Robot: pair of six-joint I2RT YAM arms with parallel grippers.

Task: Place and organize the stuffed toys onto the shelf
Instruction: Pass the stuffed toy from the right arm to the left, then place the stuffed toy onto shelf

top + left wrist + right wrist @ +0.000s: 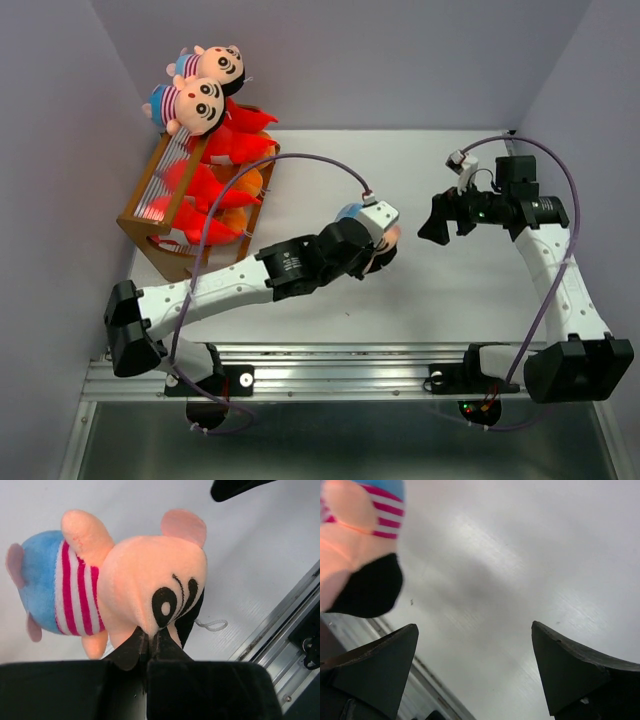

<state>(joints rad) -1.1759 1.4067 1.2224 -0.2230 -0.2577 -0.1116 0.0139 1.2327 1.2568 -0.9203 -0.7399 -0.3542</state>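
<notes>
I'll raise my left gripper left in the top view, onto the shelf top [168, 162] by the nearer doll head, as that spot is still empty.
A stuffed doll [135, 575] with a peach face, black eye, red-white striped shirt and blue trousers hangs in my left gripper [150, 636], which is shut, pinching the plush at the lower face. From above, this toy [389, 237] sits mid-table under the left wrist. My right gripper [475, 630] stands open with nothing between its fingers, just right of the toy [355, 545]; in the top view this gripper [437, 220] hovers apart from it. The shelf [140, 215] at far left holds two dolls [195, 105] on top, red toys [235, 140] and orange ones [248, 185] below.
A metal rail [340, 380] runs along the near table edge and also shows at the right of the left wrist view as a rail [285, 640]. A small white string loop [212, 625] hangs from the toy's head. Grey walls close in the left, back and right.
</notes>
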